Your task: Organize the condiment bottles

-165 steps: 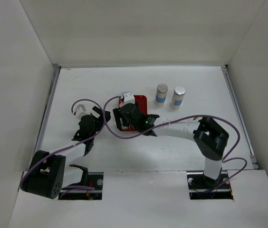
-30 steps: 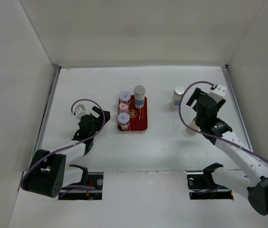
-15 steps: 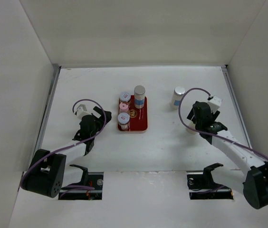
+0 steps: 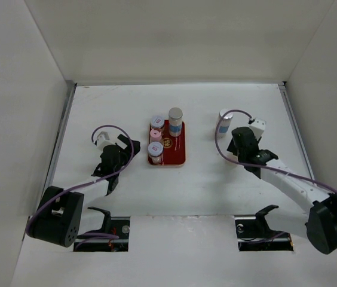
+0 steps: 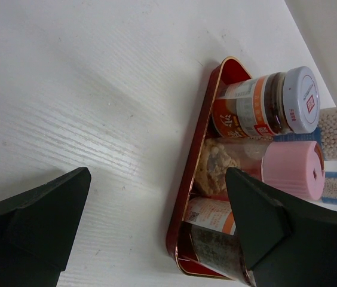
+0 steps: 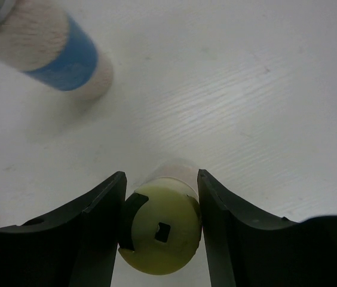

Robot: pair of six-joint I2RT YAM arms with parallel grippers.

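The tray's bare bottom lies left of my right gripper in the top view, so I should lift the cream-yellow bottle across, lower it there and release.
The red tray holds two purple-lidded bottles, a pink-lidded bottle and a silver-capped, blue-labelled bottle. A second silver-capped bottle stands on the table to the right. Below it, my right gripper covers the cream-yellow bottle, and both fingers press the sides of its lid. My left gripper is open on the table left of the tray, holding nothing. Its view shows the pale purple lid and the pink lid.
White walls enclose the table on the left, back and right. A purple cable loops from my right wrist across the standing silver-capped bottle. A third small bottle body shows low on the tray, partly behind my left finger.
My right arm swung left and dropped over the cream-yellow bottle, its jaws narrowing onto the lid. Earlier it left one silver-capped bottle on the tray. The left arm has barely moved.
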